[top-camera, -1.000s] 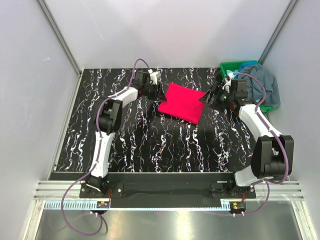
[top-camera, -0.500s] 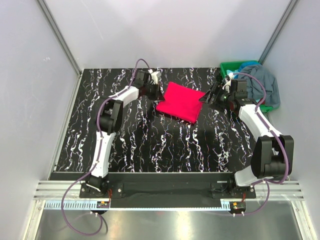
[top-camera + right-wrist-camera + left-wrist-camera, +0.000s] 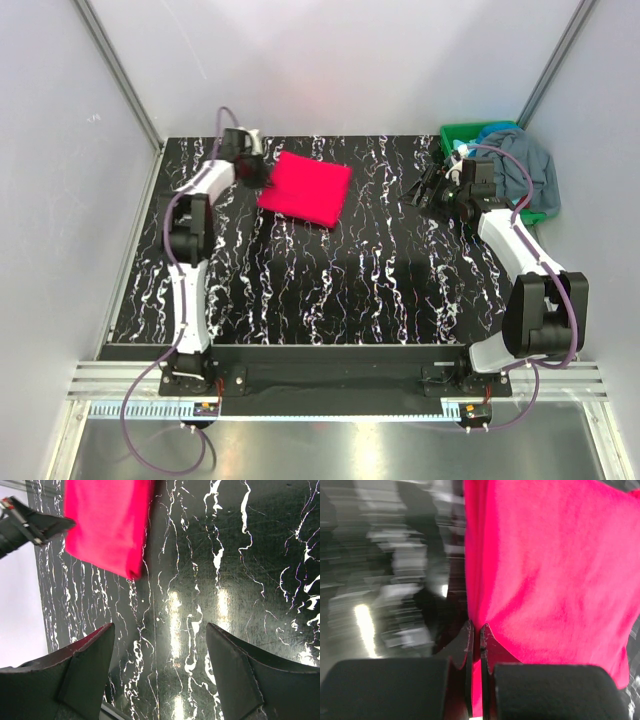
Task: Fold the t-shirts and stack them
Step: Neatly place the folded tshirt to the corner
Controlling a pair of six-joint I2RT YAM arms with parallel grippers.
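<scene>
The magenta t-shirt [image 3: 305, 187] goes left in the top view and outward next, dragged by my left gripper for release in the table's far corner [image 3: 187, 154], because that spot lies bare.
The folded magenta t-shirt [image 3: 305, 187] lies on the black marbled table at the back left of centre. It fills the right half of the left wrist view [image 3: 555, 565] and shows at the top left of the right wrist view [image 3: 107, 525]. My left gripper [image 3: 252, 172] is shut on its left edge, jaws pinching the cloth [image 3: 476, 630]. My right gripper [image 3: 428, 187] is open and empty over bare table, well right of the shirt [image 3: 160, 630]. The slate grey-blue t-shirt [image 3: 525, 170] is heaped over the green bin, with a bit of light teal-blue cloth [image 3: 497, 131] at its back.
The green plastic bin [image 3: 462, 132] stands at the back right corner. White walls close the table on the left, back and right. The table [image 3: 330, 280] has a black surface with white veins.
My left gripper has dragged the magenta shirt to the left, toward the back left corner. My right gripper has let go of the shirt's right edge and stays near the bin.
</scene>
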